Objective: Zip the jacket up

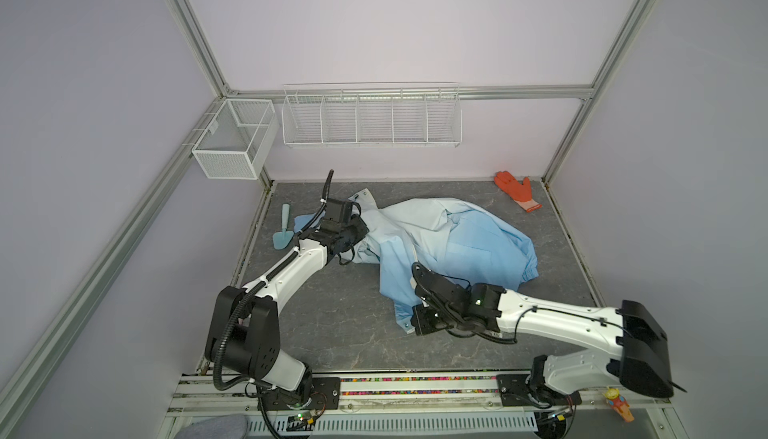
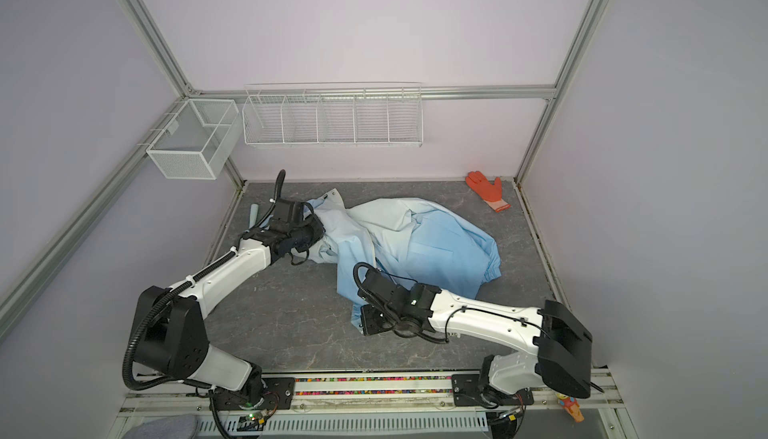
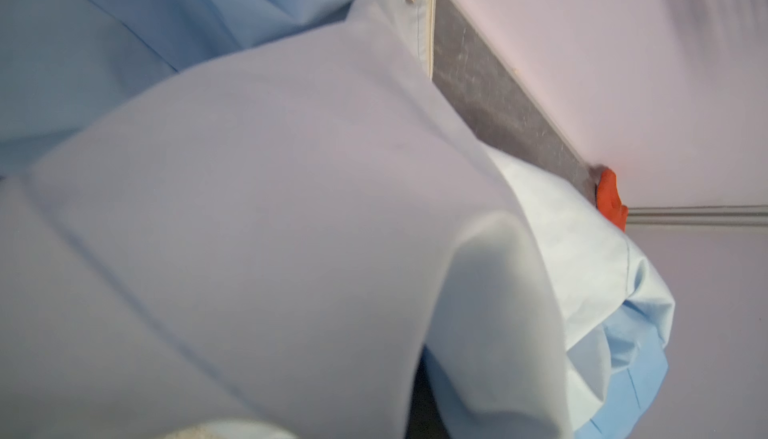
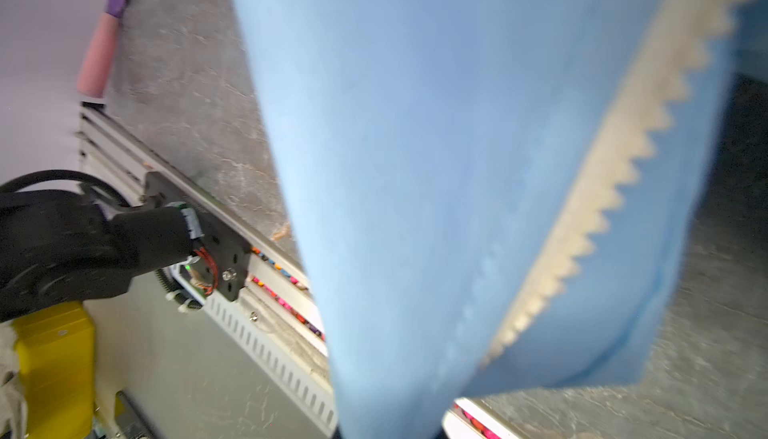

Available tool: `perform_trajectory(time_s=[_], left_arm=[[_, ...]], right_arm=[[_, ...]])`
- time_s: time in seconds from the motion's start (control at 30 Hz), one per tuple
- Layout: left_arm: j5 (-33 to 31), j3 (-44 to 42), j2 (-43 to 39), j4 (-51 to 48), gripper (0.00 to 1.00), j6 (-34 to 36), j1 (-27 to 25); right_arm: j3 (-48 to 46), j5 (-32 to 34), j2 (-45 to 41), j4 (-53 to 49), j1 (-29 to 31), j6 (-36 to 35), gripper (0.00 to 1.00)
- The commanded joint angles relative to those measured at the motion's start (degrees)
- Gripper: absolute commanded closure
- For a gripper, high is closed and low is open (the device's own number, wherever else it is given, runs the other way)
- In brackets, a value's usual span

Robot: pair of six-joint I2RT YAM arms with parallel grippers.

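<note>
The jacket is crumpled, so my left gripper rises outward next, then lowers to release the cloth by the far whitish corner [image 1: 365, 199] [image 3: 404, 0], which lies outward of it.
The light-blue jacket [image 1: 457, 241] [image 2: 415, 241] lies crumpled on the grey table in both top views, its whitish end to the left. My left gripper [image 1: 365, 234] [image 2: 319, 231] is buried in that whitish end and shut on the cloth. The left wrist view is filled by pale jacket cloth [image 3: 291, 208] that hides the fingers. My right gripper [image 1: 415, 312] [image 2: 363, 316] is shut on the jacket's near hem. In the right wrist view blue jacket cloth [image 4: 415, 166] hangs from the hidden jaws, with the white toothed zipper tape [image 4: 615, 175] running along it.
An orange glove [image 1: 517, 191] [image 2: 486, 189] lies at the back right corner. A teal trowel [image 1: 283, 233] rests left of the jacket. Two white wire baskets [image 1: 232, 141] [image 1: 370, 116] hang on the back walls. A small toy figure [image 1: 619, 405] stands at the front right.
</note>
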Motion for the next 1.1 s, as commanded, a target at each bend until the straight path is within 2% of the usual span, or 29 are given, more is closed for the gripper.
perform_trajectory(time_s=[0.0, 0.13, 0.3, 0.4, 0.5, 0.7, 0.87, 0.97, 1.07], left_arm=[[-2.64, 7.75, 3.20, -5.72, 1.00, 6.37, 3.86], [-2.87, 15.64, 7.06, -10.31, 1.00, 9.70, 7.20], [-4.38, 25.07, 9.83, -14.70, 1.00, 13.08, 7.90], [-4.64, 29.95, 11.40, -17.00, 1.00, 14.31, 7.99], [-3.80, 33.26, 13.28, -18.70, 1.00, 15.13, 7.99], [-2.64, 32.09, 15.76, -19.54, 1.00, 15.47, 7.99], [-3.58, 35.26, 19.88, -23.10, 1.00, 16.63, 7.99], [-3.42, 35.43, 20.38, -24.52, 0.72, 16.34, 7.99], [-2.69, 30.38, 16.85, -22.46, 0.54, 15.16, 7.99]], right_arm=[[1.05, -4.85, -5.09, -7.49, -2.49, -6.58, 0.94], [1.35, -7.90, -10.87, -14.19, -6.35, -12.15, 0.94], [4.63, -11.72, -18.19, -15.98, -9.83, -15.41, 0.94], [8.12, -13.87, -21.25, -14.65, -11.07, -17.07, 0.94], [7.46, -17.38, -22.35, -10.58, -13.10, -16.90, 0.94], [-1.77, -28.67, -13.88, -3.10, -17.77, -15.16, 0.94], [-4.53, -27.12, -1.02, -4.58, -17.82, -16.23, 0.93], [-5.94, -23.36, 1.10, -5.34, -17.82, -15.64, 0.71], [-3.07, -16.73, 0.18, -9.76, -17.82, -15.49, 0.41]])
